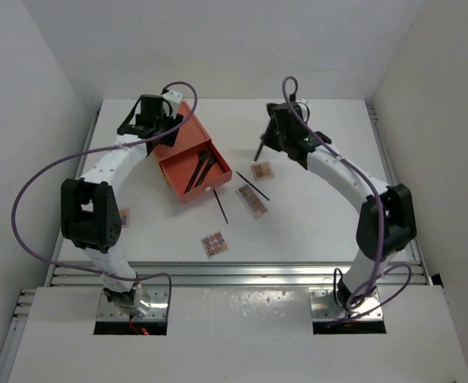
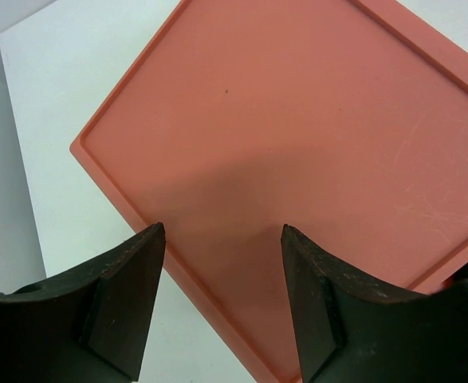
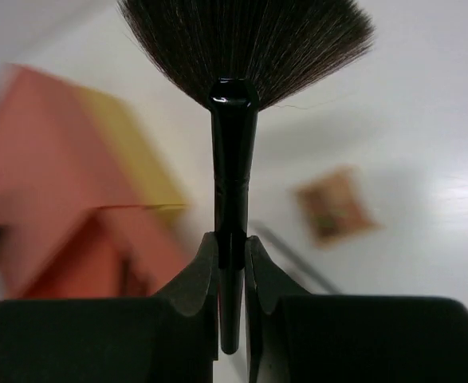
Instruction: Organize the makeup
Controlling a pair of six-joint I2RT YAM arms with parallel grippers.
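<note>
I should move my right gripper to the left in the top view next and down over the open drawer [image 1: 197,172] [image 3: 88,262], because dark makeup items are already in it.
My right gripper [image 3: 232,239] is shut on the handle of a black fan makeup brush [image 3: 234,159], bristles pointing away, held above the table; it also shows in the top view [image 1: 269,142]. Three eyeshadow palettes [image 1: 261,169] [image 1: 252,199] [image 1: 214,244] lie on the table, and a fourth [image 1: 124,217] lies beside the left arm. Two thin dark sticks [image 1: 220,205] [image 1: 252,185] lie near them. Dark makeup items [image 1: 200,171] lie in the open drawer. My left gripper [image 2: 222,231] is open and empty over the orange box top [image 2: 297,144].
The orange-and-yellow drawer box [image 1: 187,148] stands at the back left of centre, its drawer pulled out toward the middle. White walls close in the table on three sides. A blurred palette [image 3: 333,206] and the box [image 3: 50,175] show beside the brush.
</note>
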